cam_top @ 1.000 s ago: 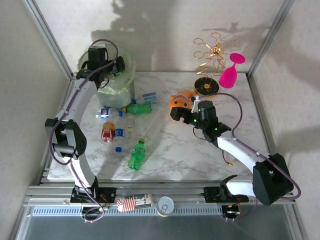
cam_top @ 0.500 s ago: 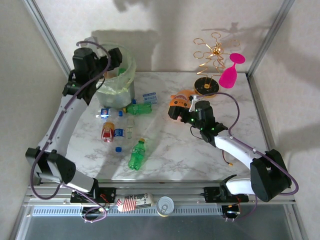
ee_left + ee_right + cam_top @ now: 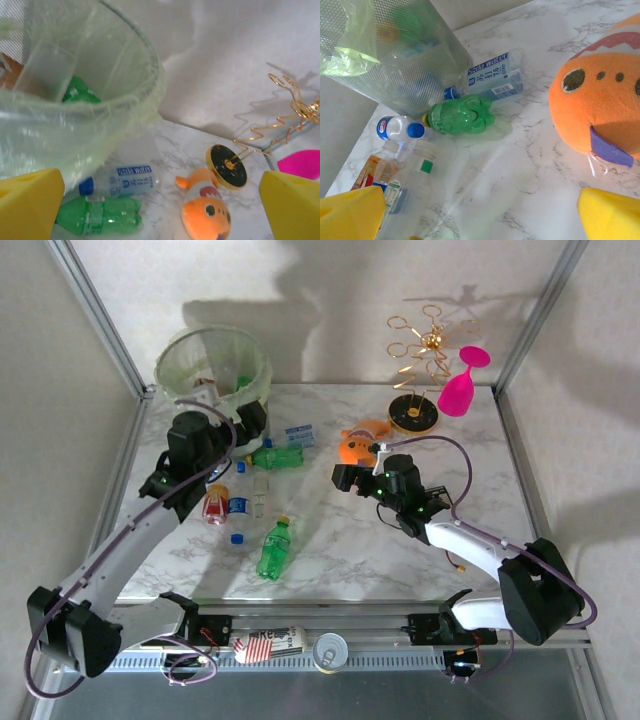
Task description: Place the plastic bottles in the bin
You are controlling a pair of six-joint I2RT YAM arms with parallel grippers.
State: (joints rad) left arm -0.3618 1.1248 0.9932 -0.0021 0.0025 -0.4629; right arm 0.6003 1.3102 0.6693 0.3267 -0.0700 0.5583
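Note:
My left gripper comes back from the bin [image 3: 166,366] next and goes down over the green bottle nearest me [image 3: 273,550].
The bin [image 3: 166,366] stands at the far left corner, with bottles inside, one green [image 3: 80,92]. Several plastic bottles lie on the marble in front of it: a clear blue-labelled one [image 3: 297,435], a green one [image 3: 278,456], another green one [image 3: 272,548] nearer me, a red-labelled one [image 3: 215,505] and a clear one [image 3: 260,495]. My left gripper [image 3: 247,420] hangs open beside the bin's front wall, above the clear blue-labelled bottle [image 3: 122,181] and the green bottle [image 3: 97,216]. To the right of the bottles my right gripper [image 3: 345,477] is open and empty, facing the green bottle [image 3: 462,116].
An orange fish toy [image 3: 358,443] lies just beyond the right gripper. A gold wire stand [image 3: 418,370] and a pink goblet [image 3: 462,385] stand at the back right. A can [image 3: 331,650] sits on the front rail.
My left arm has drawn back from over the bin and risen a little beside its front. My right gripper has shifted left and nearer, away from the fish toy.

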